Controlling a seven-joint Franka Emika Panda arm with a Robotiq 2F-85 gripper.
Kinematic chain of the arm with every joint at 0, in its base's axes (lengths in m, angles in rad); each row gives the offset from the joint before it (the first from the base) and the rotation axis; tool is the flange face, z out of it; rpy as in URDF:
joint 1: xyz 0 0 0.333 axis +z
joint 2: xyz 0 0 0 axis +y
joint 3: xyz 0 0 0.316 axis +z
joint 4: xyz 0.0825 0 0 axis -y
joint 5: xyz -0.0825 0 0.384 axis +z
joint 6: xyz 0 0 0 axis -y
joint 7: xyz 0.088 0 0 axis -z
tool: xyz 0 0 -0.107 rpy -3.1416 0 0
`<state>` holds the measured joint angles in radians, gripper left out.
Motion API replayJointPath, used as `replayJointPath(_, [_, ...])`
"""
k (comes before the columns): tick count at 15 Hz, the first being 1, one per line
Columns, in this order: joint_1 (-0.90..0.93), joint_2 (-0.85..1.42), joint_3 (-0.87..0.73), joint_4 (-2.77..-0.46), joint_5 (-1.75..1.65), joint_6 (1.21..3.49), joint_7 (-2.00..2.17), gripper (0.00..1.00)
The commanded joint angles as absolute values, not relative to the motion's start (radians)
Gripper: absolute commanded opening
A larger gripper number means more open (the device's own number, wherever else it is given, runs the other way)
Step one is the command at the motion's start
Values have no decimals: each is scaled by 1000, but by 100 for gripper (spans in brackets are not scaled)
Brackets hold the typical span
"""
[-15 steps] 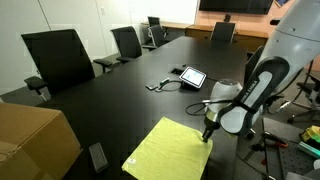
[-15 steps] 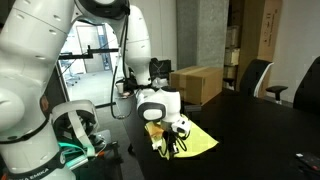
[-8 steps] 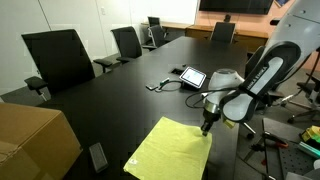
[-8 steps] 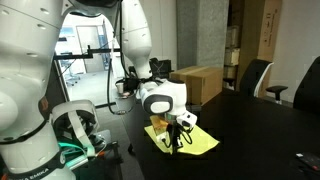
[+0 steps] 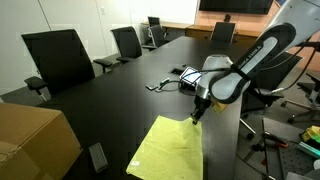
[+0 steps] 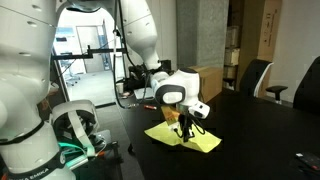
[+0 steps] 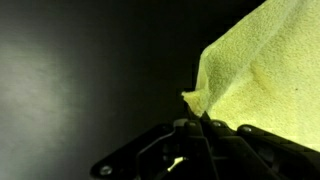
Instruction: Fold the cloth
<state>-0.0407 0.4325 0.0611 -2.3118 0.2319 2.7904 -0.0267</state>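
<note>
My gripper should next carry the cloth's raised corner up and outward across the cloth, toward the cloth's outer edge facing the box, and let it go there. The rest of the cloth lies flat.
A yellow-green cloth (image 5: 168,150) lies on the black table (image 5: 110,95) near its front edge; it also shows in the other exterior view (image 6: 190,138). My gripper (image 5: 197,114) is shut on one corner of the cloth and holds it lifted above the table, so that edge curls up and over. In the wrist view the pinched corner of the cloth (image 7: 205,98) sticks out just above my shut gripper (image 7: 205,122), and the rest of the cloth (image 7: 270,70) spreads to the right.
A tablet (image 5: 192,76) with a cable lies on the table behind the gripper. Office chairs (image 5: 58,58) stand along the far side. A cardboard box (image 5: 30,140) sits at the near left, also shown in an exterior view (image 6: 200,82).
My gripper has moved up and toward the table's middle with the cloth corner in it, lifting that edge a little off the table.
</note>
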Motion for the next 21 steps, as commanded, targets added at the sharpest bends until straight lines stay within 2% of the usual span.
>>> replayJointPath(1, [-45, 465, 79, -2180, 236, 2698, 11, 3])
replayJointPath(11, [46, 681, 6, -1794, 155, 2560, 170, 4])
replayJointPath(21, [102, 790, 17, -1518, 178, 2494, 300, 4])
